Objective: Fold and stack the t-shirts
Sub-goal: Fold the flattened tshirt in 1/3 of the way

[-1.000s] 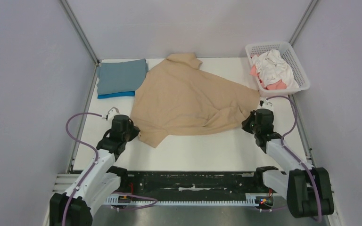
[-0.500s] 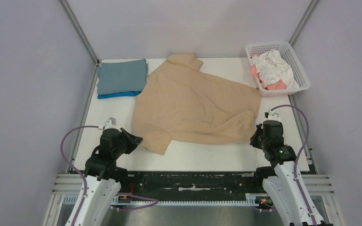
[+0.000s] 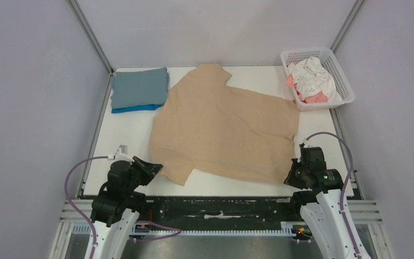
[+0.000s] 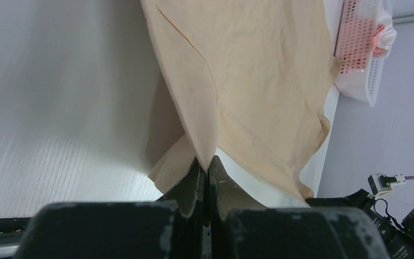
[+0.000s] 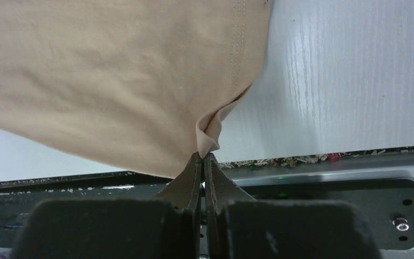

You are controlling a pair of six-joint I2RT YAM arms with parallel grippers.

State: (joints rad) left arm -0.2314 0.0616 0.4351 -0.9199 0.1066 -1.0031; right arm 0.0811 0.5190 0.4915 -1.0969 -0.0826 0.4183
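Observation:
The tan-beige t-shirt (image 3: 223, 127) still lies spread. My left gripper needs to move the pinched edge outward onto the tan cloth beside the grey-blue t-shirt and release it.
The large tan-beige t-shirt (image 3: 223, 127) lies spread over the middle of the white table, reaching close to the near edge. My left gripper (image 3: 156, 167) is shut on its near left edge, the cloth pinched between the jaws in the left wrist view (image 4: 205, 161). My right gripper (image 3: 291, 176) is shut on the near right corner, seen in the right wrist view (image 5: 203, 154). A folded grey-blue t-shirt (image 3: 139, 87) lies on a bright blue one (image 3: 132, 109) at the back left. White (image 3: 314, 73) and coral-pink (image 3: 316, 98) shirts fill the basket.
The white lattice basket (image 3: 339, 68) stands at the back right corner, also in the left wrist view (image 4: 362, 51). Grey walls close in the table on three sides. A black rail (image 3: 221, 208) runs along the near edge between the arm bases.
Both grippers have pulled back toward the near edge, dragging the tan shirt with them. The shirt has spread out flatter and its near hem now lies close to the table's front.

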